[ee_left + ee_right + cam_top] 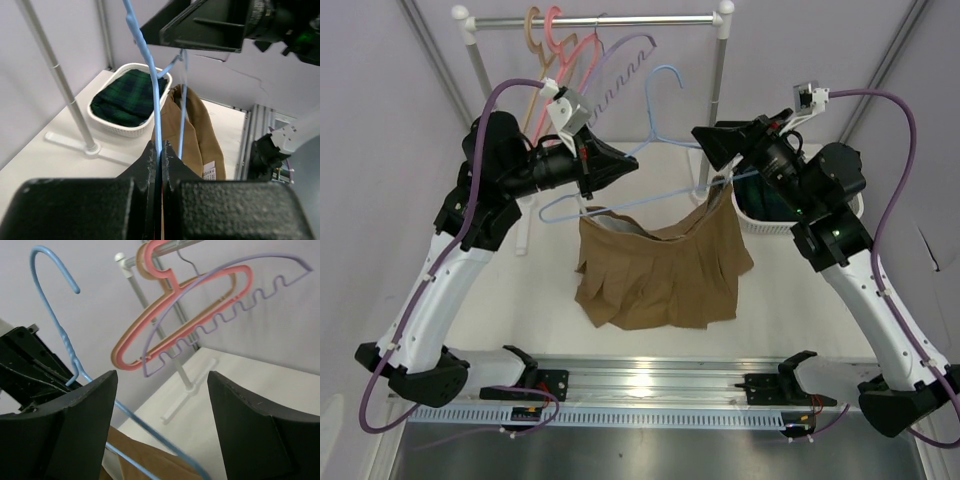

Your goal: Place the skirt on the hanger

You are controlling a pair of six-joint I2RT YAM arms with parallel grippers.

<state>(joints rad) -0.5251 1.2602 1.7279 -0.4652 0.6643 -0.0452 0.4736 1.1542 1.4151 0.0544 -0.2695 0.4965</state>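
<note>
Next, my left gripper turns and carries the blue hanger outward, hooks it beside the lavender hanger and lets go of it, since bare bar lies there.
The pale blue hanger [664,68] hangs in the air in front of the rail, and the tan-brown skirt [665,265] hangs from it by its waist. The skirt's hem reaches down to the white table. My left gripper [623,165] is shut on the hanger's left arm; in the left wrist view the blue wire [149,65] runs straight into the closed jaws of the left gripper [160,146], with the skirt [200,130] just beyond. My right gripper [705,140] stands open by the hanger's right shoulder. In the right wrist view the right gripper [162,385] holds nothing, and the hanger [56,325] and skirt [145,460] lie below its gap.
A white basket [107,122] holding dark green plaid cloth [130,97] sits at the back right. On the rail [600,20] hang a pink hanger [190,287], a tan one and a scalloped lavender hanger [225,315]. The rack's right post [718,100] stands close behind the right gripper.
</note>
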